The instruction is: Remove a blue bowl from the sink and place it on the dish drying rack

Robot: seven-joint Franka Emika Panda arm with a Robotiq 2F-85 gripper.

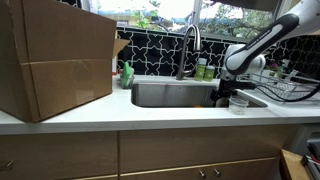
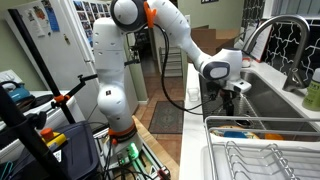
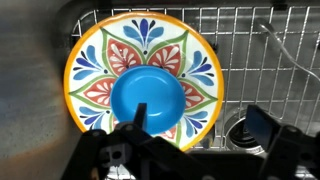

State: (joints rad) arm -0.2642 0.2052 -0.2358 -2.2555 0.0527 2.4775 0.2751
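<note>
My open fingers are still well above the blue bowl's rim, on the side nearest the drain. My gripper will next go down onto that rim below.
In the wrist view the blue bowl [image 3: 148, 97] sits in the middle of a colourful flower-patterned plate [image 3: 95, 60], on a wire grid at the bottom of the sink [image 3: 30, 100]. My gripper [image 3: 203, 122] is open and empty above them. One finger hangs over the bowl's near edge, the other over the drain [image 3: 243, 132] beside the plate. In both exterior views the gripper [image 1: 222, 95] [image 2: 232, 95] reaches down at the sink [image 1: 170, 96] [image 2: 285, 95]; the bowl is hidden only in the first. The dish drying rack [image 1: 288, 88] [image 2: 265, 160] stands on the counter beside the sink.
A tall curved faucet [image 1: 186, 45] [image 2: 275, 35] rises behind the basin. A large cardboard box [image 1: 55, 60] fills the counter on one side. A green soap bottle [image 1: 127, 74] and a small clear cup [image 1: 238, 103] stand by the sink rim.
</note>
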